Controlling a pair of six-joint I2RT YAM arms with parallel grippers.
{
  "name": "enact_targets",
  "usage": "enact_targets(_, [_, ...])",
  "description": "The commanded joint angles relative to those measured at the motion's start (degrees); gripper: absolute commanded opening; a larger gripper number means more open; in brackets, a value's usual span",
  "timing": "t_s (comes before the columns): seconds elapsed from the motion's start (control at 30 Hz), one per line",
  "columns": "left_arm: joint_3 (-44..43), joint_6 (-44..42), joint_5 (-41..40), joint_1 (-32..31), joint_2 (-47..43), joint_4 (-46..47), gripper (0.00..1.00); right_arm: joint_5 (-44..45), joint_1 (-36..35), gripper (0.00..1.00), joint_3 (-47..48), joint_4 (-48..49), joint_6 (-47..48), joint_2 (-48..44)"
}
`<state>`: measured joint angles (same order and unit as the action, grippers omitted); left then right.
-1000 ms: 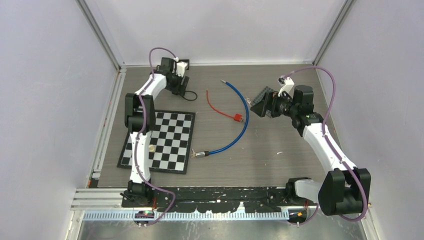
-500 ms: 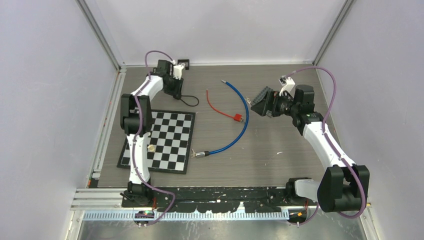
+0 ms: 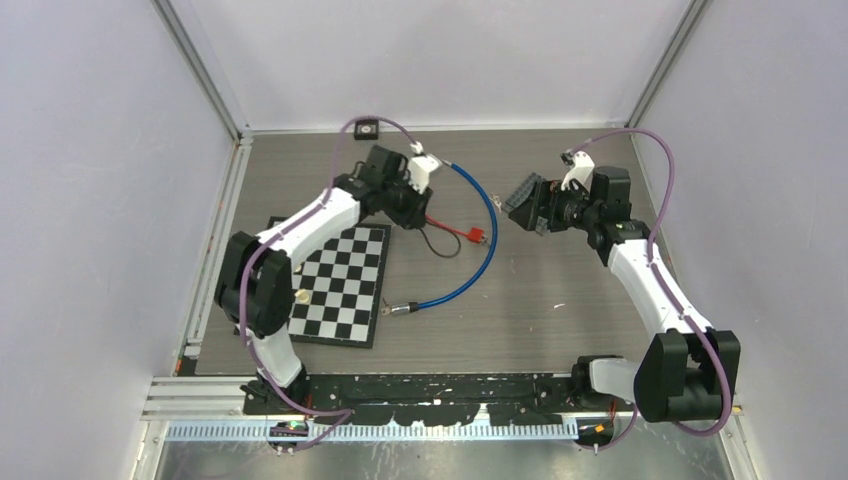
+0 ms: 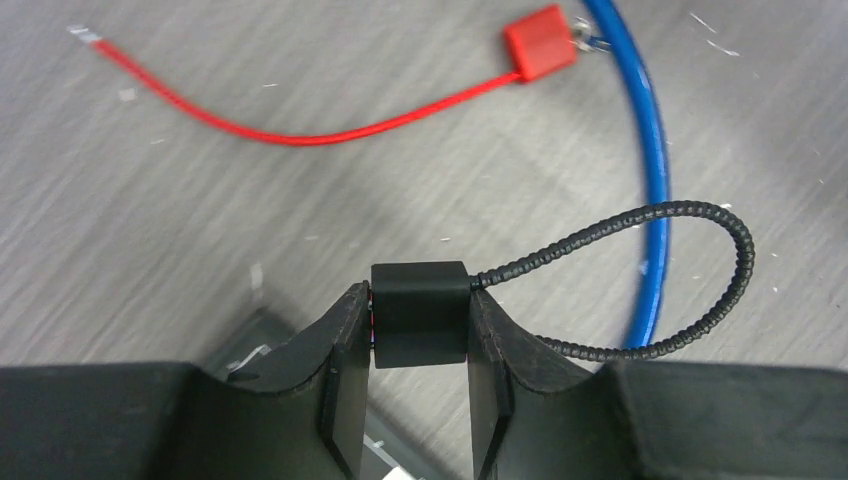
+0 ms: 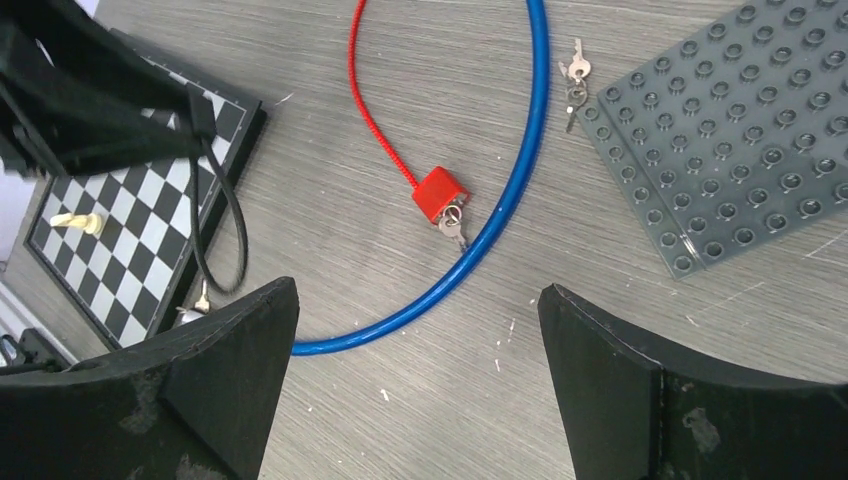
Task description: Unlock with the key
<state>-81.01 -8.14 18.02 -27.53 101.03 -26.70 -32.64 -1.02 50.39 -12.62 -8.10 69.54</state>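
I will next use my left gripper to lower the black lock (image 4: pixel 420 322) slightly back onto the empty table between the chessboard and the blue cable.
My left gripper (image 4: pixel 420 300) is shut on a small black lock (image 4: pixel 420 322) with a black cable loop (image 4: pixel 700 270), held just above the table near the chessboard's far right corner (image 3: pixel 412 215). A bunch of small keys (image 5: pixel 573 80) lies on the table by the grey studded baseplate (image 5: pixel 740 130). My right gripper (image 5: pixel 415 290) hangs open and empty above the blue cable, over the baseplate's left end (image 3: pixel 540 212).
A red lock (image 5: pixel 440 195) on a red cable has a key in it and lies inside the curve of a blue cable (image 3: pixel 480 260). A chessboard (image 3: pixel 340 280) with one pale piece (image 3: pixel 300 297) lies at the left. A small black block (image 3: pixel 366 128) sits at the back edge.
My left gripper closed on the black lock at the back left and carried it right and nearer, to beside the red cable. The right arm has barely moved.
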Motion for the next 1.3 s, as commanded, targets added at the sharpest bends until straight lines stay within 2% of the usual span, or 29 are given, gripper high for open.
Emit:
enact_targets(0.0, [2.5,-0.6,-2.4,-3.8,2.4,2.8,0.09,2.8,0.2,0.94,3.5,-1.0,2.0,2.1])
enact_targets(0.17, [1.9,-0.9,-4.7,-6.4,7.1,3.8,0.1,7.0,-0.7,0.89,6.0,-2.1,4.5,6.9])
enact_targets(0.43, [3.0,-1.3,-7.5,-6.7,10.0,4.0,0.15,17.1,-6.3,0.79,15.8,-2.0,12.3,20.6])
enact_targets(0.5, [3.6,-1.7,-7.7,-6.8,9.8,3.2,0.22,20.0,-7.9,0.76,19.5,-2.3,14.0,24.9])
enact_targets(0.67, [4.5,-3.7,-7.6,-7.2,8.3,0.0,0.51,22.5,-9.0,0.61,30.5,-5.6,15.6,36.4])
enact_targets(0.83, [6.0,-4.9,-7.7,-7.2,4.3,-0.3,0.69,24.0,-10.3,0.58,36.9,-7.7,18.6,44.2])
enact_targets(1.0, [6.6,-7.1,-9.2,-7.3,0.3,-0.7,0.77,24.3,-11.1,0.56,40.4,-9.2,20.2,48.5])
enact_targets(1.27, [8.6,-8.1,-11.4,-7.1,-4.9,0.8,0.81,24.2,-12.3,0.54,43.1,-11.0,22.8,52.5])
